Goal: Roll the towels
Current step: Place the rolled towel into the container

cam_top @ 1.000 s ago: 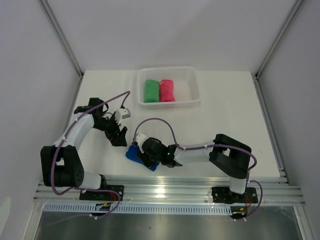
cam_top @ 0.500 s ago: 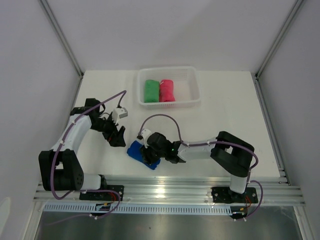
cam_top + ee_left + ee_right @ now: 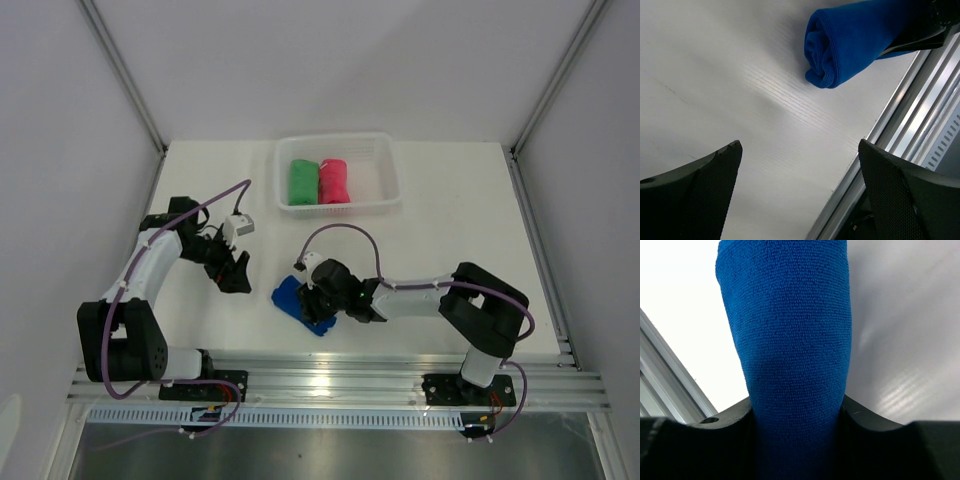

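The part of the basket beside the pink-red towel (image 3: 333, 181) is empty. My right gripper will lift the blue roll outward, lower it into that free space and then release it.
The royal blue towel (image 3: 296, 300) is rolled into a tight cylinder near the table's front, left of centre. My right gripper (image 3: 318, 302) is shut around its middle; in the right wrist view the blue roll (image 3: 790, 330) fills the space between the jaws. The roll's spiral end shows in the left wrist view (image 3: 827, 55). My left gripper (image 3: 238, 277) is open and empty, a little left of the roll, over bare table. The green towel (image 3: 301, 181) and the pink-red towel (image 3: 333, 181) lie rolled side by side in the basket.
The white slotted basket (image 3: 385, 175) stands at the back centre of the table. An aluminium rail (image 3: 340, 382) runs along the table's front edge, just beyond the roll. White walls enclose the table on three sides.
My right gripper has carried the blue roll to the right and slightly back from the front edge. My left gripper has drawn back a little to the left.
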{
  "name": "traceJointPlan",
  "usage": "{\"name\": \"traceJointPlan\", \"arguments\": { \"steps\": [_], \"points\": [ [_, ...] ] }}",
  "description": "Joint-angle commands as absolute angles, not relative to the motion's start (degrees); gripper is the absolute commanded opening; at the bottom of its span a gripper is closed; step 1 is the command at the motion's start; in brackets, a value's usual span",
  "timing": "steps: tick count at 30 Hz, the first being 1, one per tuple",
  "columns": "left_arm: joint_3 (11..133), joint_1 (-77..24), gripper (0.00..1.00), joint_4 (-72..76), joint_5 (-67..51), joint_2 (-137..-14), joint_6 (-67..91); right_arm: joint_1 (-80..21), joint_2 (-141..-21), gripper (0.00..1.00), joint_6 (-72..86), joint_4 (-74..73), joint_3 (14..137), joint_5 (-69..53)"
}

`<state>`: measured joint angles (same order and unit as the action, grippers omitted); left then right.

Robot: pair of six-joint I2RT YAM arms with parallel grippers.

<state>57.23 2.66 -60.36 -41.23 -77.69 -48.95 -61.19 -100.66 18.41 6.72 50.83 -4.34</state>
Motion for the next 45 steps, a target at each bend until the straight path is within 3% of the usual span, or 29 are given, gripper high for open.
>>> {"name": "traceJointPlan", "arguments": {
  "steps": [1, 26, 32, 38, 45],
  "points": [
    [58.8, 3.43, 1.0, -60.47, -43.95, -77.34, -48.52, -60.47, -96.95, 0.31, 19.34, 4.75, 49.4, -0.98],
    [59.24, 3.87, 0.99, -60.73, -43.95, -78.13, -48.87, -52.3, -81.84, 0.25, 18.63, -1.92, 44.74, 12.39],
    [59.68, 3.96, 0.99, -60.03, -43.86, -78.92, -47.73, -43.54, -75.5, 0.25, 11.96, -7.9, 52.44, 15.56],
    [60.03, 3.96, 1.0, -59.59, -44.3, -79.89, -47.2, -33.76, -85.14, 0.22, 3.62, -10.2, 68.09, 18.45],
    [58.98, 4.39, 0.99, -59.15, -44.12, -79.72, -47.81, -28.74, -110.95, 0.21, 0.26, -10.53, 92.49, 25.56]
  ]
}}
